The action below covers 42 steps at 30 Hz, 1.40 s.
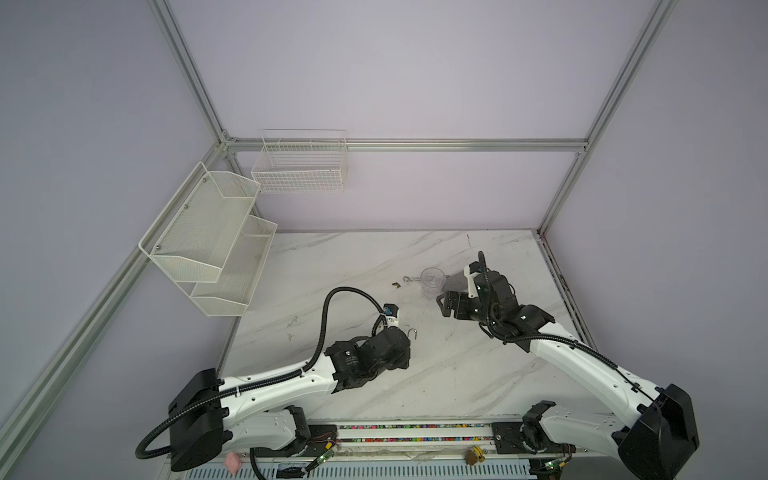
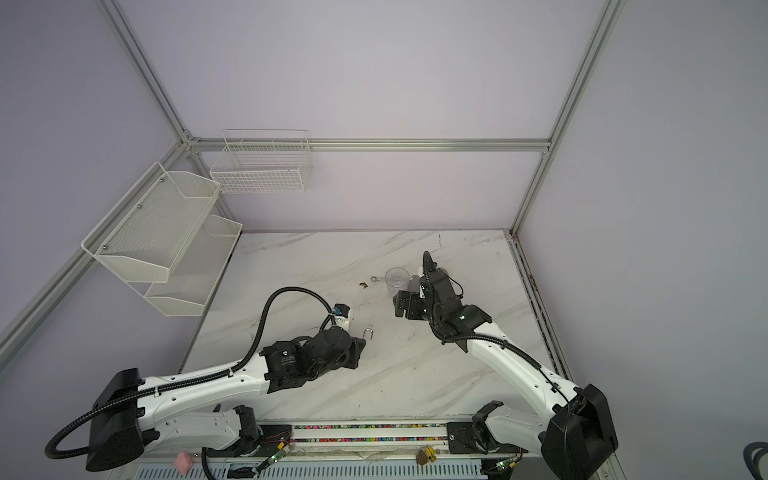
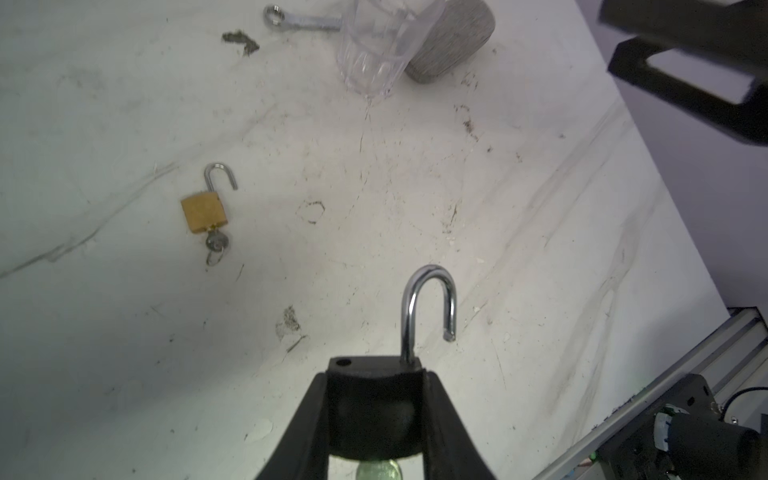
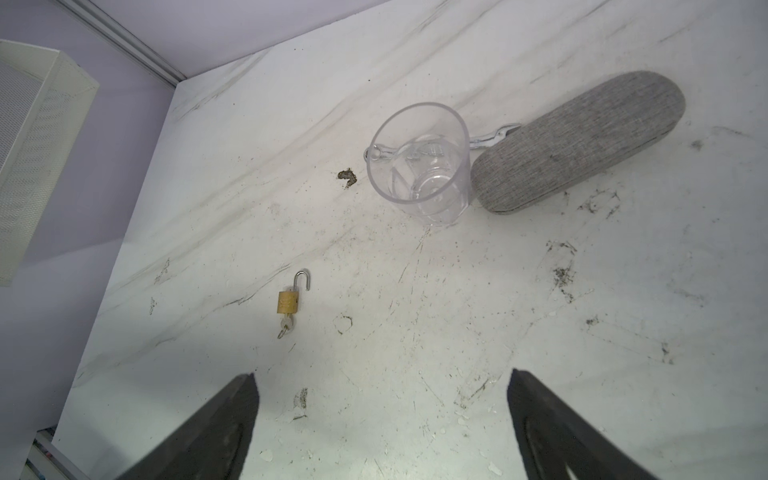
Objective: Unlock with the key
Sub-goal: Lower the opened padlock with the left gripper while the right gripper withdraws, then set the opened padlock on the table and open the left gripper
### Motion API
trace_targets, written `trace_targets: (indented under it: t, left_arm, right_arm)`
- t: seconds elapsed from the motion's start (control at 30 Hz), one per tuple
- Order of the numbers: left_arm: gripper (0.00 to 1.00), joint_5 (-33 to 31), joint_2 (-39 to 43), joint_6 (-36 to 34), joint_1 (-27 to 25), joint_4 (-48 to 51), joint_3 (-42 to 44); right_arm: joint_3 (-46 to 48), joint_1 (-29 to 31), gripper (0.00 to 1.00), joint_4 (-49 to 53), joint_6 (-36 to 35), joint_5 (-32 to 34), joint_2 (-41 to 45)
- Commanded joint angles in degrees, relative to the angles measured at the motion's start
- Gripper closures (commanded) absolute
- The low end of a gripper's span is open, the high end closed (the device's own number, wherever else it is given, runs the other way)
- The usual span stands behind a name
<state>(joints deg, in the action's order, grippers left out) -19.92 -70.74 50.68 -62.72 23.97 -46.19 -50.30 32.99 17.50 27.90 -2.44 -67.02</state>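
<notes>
The black padlock [image 3: 374, 399] already has its silver shackle open, so my left gripper will next lower it onto the bare marble tabletop below and release it there.
My left gripper [image 3: 376, 374] is shut on a black padlock [image 3: 374, 399], one finger on each side of its body. The padlock's silver shackle [image 3: 428, 307] stands open, with one leg free of the body; it also shows in both top views [image 1: 412, 332] [image 2: 368, 332]. A pale round key head [image 3: 378, 471] shows just below the lock body between the fingers. My right gripper [image 4: 382, 374] is open and holds nothing; it hovers over the table near the cup [image 1: 441, 305] [image 2: 397, 305].
A small brass padlock [image 3: 203, 214] [image 4: 287, 302] lies on the marble table [image 1: 457, 374] with its shackle open and a key in it. A clear plastic cup [image 4: 419, 162], a grey glasses case [image 4: 582, 141] and a silver wrench [image 3: 299, 18] stand behind it. White wire baskets [image 1: 208, 237] hang on the left wall.
</notes>
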Motion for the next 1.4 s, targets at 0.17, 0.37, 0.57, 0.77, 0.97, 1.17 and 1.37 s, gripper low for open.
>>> trace_targets:
  t: [0.17, 0.37, 0.57, 0.77, 0.97, 1.17, 1.37]
  left_arm:
    - [1.00, 1.81, -8.00, 10.85, -2.11, 4.78, -7.29]
    - [1.00, 3.05, -15.99, 11.85, -2.41, 5.37, -9.80]
    - [1.00, 3.24, -20.39, 13.34, -2.47, 5.56, -10.84]
    - [0.97, 3.23, -23.03, 16.80, -2.41, 5.84, -10.68]
    - [0.80, 3.56, -24.35, 18.54, -2.42, 5.83, -10.31]
    - [0.61, 3.64, -22.89, 17.65, -2.42, 5.83, -11.08]
    - [0.45, -3.17, -14.29, 17.93, -1.68, 9.86, -11.85]
  right_arm:
    - [5.12, -1.10, 0.03, -5.50, 3.42, -0.75, 1.33]
    - [6.86, -2.83, 0.03, -7.38, 4.26, -3.05, 0.58]
    - [7.11, -4.33, 0.03, -7.35, 3.43, -3.78, 0.58]
    - [7.68, -5.02, 0.03, -7.88, 2.99, -4.56, 0.47]
    - [7.89, -5.83, 0.03, -8.60, 2.86, -5.47, 0.56]
    - [7.47, -6.66, 0.03, -8.99, 2.86, -5.63, 1.75]
    - [4.62, -8.49, 0.03, -9.70, 2.83, -2.19, 4.11]
